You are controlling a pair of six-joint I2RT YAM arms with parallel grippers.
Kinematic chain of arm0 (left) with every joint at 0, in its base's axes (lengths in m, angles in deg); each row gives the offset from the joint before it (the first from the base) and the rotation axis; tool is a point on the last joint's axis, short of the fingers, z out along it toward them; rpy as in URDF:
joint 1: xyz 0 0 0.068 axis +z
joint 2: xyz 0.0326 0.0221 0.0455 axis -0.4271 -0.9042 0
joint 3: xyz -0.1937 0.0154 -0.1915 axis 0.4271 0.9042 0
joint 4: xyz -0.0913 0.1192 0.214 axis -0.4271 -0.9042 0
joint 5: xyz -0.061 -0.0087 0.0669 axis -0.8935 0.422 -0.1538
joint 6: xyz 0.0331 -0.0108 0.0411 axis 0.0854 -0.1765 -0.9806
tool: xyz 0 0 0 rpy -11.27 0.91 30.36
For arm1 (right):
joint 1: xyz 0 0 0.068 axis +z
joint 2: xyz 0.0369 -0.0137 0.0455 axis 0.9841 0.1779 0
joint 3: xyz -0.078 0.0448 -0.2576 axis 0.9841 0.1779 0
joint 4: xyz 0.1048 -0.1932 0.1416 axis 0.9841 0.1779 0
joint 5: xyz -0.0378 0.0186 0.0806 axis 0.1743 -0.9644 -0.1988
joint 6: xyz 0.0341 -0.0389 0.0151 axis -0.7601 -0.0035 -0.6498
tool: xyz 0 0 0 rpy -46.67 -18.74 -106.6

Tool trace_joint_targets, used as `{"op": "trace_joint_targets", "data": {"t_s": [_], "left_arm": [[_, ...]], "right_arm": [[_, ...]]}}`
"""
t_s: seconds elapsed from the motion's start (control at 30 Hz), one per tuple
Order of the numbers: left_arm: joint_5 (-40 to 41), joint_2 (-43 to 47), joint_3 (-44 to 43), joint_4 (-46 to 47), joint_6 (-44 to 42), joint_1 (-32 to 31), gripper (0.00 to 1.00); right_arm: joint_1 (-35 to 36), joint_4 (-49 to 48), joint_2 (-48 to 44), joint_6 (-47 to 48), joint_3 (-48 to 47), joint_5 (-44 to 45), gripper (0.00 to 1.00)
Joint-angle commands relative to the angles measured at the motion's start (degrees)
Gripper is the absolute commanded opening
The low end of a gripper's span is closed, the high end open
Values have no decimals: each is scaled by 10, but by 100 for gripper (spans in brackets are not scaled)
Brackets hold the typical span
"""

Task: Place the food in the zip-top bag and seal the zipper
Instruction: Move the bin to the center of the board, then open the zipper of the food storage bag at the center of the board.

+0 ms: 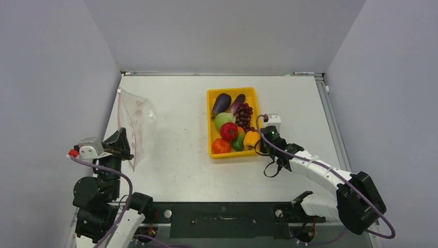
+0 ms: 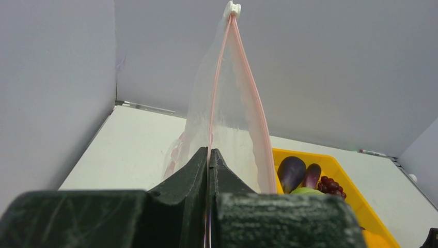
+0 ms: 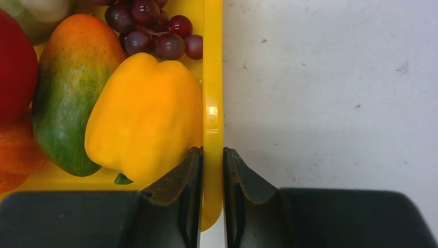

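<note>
Next, my right gripper drags the tray (image 1: 231,91) a little toward the side away from the bag and releases the tray's rim, because the tabletop lies bare there.
The clear dotted zip-top bag (image 1: 135,121) is held up at the table's left; my left gripper (image 1: 122,143) is shut on its mouth edge. In the left wrist view the pink zipper (image 2: 254,124) parts into two strips above my gripper (image 2: 210,155) and meets at a white slider (image 2: 232,8). The food, with eggplants (image 1: 222,103), grapes (image 1: 244,114), a red tomato (image 1: 229,131) and a yellow pepper (image 3: 144,113), lies in the yellow tray (image 1: 231,91). My right gripper (image 3: 212,155) is shut on the tray's right rim (image 3: 212,77) near its front corner.
Grey walls close in the table on the left, back and right. The bag hangs close to the left wall. Bare tabletop (image 1: 175,150) lies between bag and tray, and to the right of the tray (image 3: 330,93).
</note>
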Motion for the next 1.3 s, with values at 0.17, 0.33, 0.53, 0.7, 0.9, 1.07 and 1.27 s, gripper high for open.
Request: {"op": "trace_joint_targets", "data": {"t_s": [0.17,0.33,0.53,0.7,0.9,1.07,1.27], "left_arm": [[-48,-45,-11,20,11,4,0],[-55,-59,-13,16,11,4,0],[-70,-83,-21,3,11,4,0],[-77,-93,-22,3,14,3,0],[-88,-126,-42,-20,17,3,0],[-93,-153,-54,-37,21,2,0],[-94,-188,-73,-76,32,-1,0]], "right_arm": [[-58,-6,-24,17,18,1,5],[-73,-3,-8,23,7,-21,17],[-74,9,-34,15,7,-11,52],[-74,32,-78,14,-9,-11,57],[-73,70,-131,17,-47,-32,59],[-70,69,-165,19,-78,-125,59],[-30,91,-172,21,-140,-191,60]]}}
